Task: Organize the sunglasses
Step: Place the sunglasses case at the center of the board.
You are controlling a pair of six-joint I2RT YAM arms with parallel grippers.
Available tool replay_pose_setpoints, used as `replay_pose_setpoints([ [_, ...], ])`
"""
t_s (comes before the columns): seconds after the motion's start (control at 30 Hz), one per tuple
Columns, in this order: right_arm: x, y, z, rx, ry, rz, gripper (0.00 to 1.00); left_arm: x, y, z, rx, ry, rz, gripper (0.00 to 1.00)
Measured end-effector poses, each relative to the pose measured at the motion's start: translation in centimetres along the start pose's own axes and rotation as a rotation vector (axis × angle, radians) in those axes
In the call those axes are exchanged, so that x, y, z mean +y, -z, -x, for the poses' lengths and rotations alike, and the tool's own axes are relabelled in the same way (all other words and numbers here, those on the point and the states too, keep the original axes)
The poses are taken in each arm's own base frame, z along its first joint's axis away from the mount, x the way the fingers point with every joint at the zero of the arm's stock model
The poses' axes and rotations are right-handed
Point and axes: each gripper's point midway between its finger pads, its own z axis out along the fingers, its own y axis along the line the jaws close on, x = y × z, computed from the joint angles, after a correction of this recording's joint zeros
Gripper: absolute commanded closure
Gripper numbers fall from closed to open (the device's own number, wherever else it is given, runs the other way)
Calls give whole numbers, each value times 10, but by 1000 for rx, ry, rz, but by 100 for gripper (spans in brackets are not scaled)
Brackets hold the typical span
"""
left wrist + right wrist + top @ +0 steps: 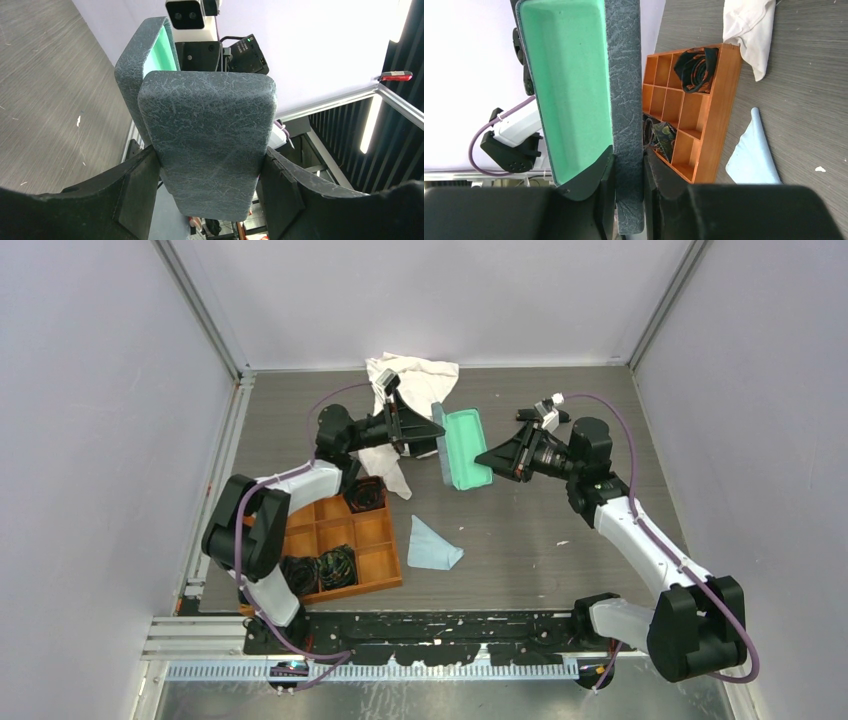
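Observation:
Next, my right gripper will carry the case [465, 448] to the right in the top view, then tilt downward and lower it there.
Black sunglasses show partly behind my right gripper in the top view. The grey-blue glasses case [465, 448] is open, its mint-green lining empty and facing up, above the middle back of the table. My left gripper [430, 435] is shut on the case's left half, which fills the left wrist view [207, 140] between my fingers [135, 195]. My right gripper [487, 459] is shut on the case's grey-blue wall [625, 100] at its near right end, one finger inside on the lining [569, 75]. Both grippers hold the case up in the air, well above the table.
A white cloth [405, 375] lies behind the left gripper, also in the right wrist view [749, 30]. A light blue cloth [432, 545] lies in the middle. A wooden compartment tray [392, 562] with black coiled bundles [337, 567] sits at the near left.

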Motion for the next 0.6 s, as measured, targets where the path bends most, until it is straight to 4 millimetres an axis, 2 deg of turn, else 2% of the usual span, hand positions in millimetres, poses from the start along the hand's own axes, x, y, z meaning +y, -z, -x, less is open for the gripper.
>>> replay_pose_setpoints([
  [0.1,-2,0,0,-4,-1,-9,99,2,0,1,-1,9,-2,68],
  [0.2,-8,0,2,-14,-1,-44,99,7,-1,1,1,19,-5,46],
  [0.33,-17,3,7,-39,29,-158,100,20,-1,2,0,60,9,11],
  [0.37,-20,6,8,-46,41,-194,99,21,-1,2,0,60,11,5],
  [0.47,-31,19,17,-105,70,-338,99,27,3,6,-13,56,24,0],
  [0.6,-66,50,26,-202,96,-602,100,45,18,21,-67,55,98,0],
])
